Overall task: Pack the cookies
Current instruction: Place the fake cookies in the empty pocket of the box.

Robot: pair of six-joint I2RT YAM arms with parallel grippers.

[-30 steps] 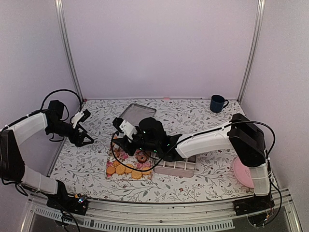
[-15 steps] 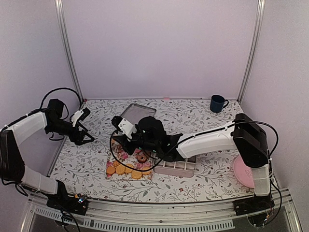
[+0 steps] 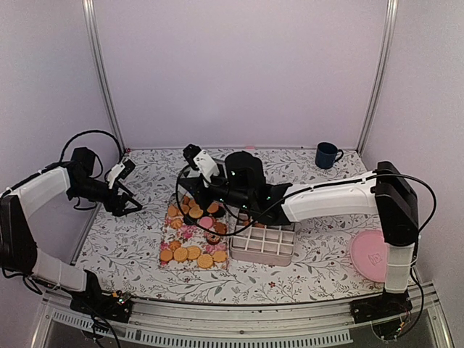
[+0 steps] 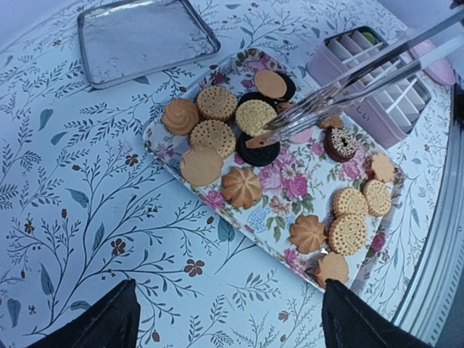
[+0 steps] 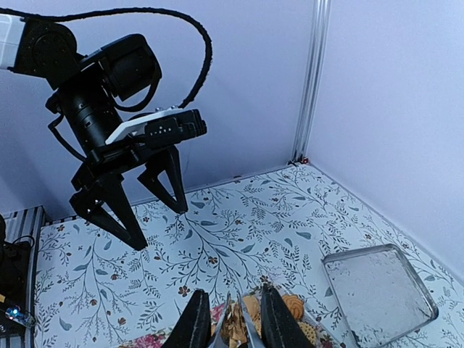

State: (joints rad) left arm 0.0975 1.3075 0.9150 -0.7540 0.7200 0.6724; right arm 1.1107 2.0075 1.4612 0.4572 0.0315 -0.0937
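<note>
My right gripper moves from the tray (image 3: 174, 233) over the open pink box's far end (image 3: 275, 225) next, to its right in the top view, and releases there.
The cookies (image 4: 217, 138) lie scattered on a floral tray (image 4: 290, 181), mostly golden, a few dark and one pink; from above the cookies (image 3: 190, 252) show on the same tray (image 3: 174, 233). My right gripper (image 3: 194, 194) hovers over the tray's far end, shut on metal tongs (image 4: 341, 83). The tong blades (image 5: 239, 319) sit between its fingers. The tong tips hang just over the dark and pink cookies; whether they hold one I cannot tell. My left gripper (image 4: 228, 286) stands open over the cloth left of the tray, also seen as the left gripper (image 5: 161, 225).
A pink divided box (image 3: 262, 243) stands right of the tray, the same box (image 4: 384, 109) touching its far side. A metal tin lid (image 4: 145, 36) lies behind the tray. A blue mug (image 3: 328, 154) is at the back right, a pink plate (image 3: 371, 254) near the right edge.
The right arm rose and swung back and to the right, uncovering the tray's far cookies and the box. Its jaws narrowed on the tongs. The left arm barely moved.
</note>
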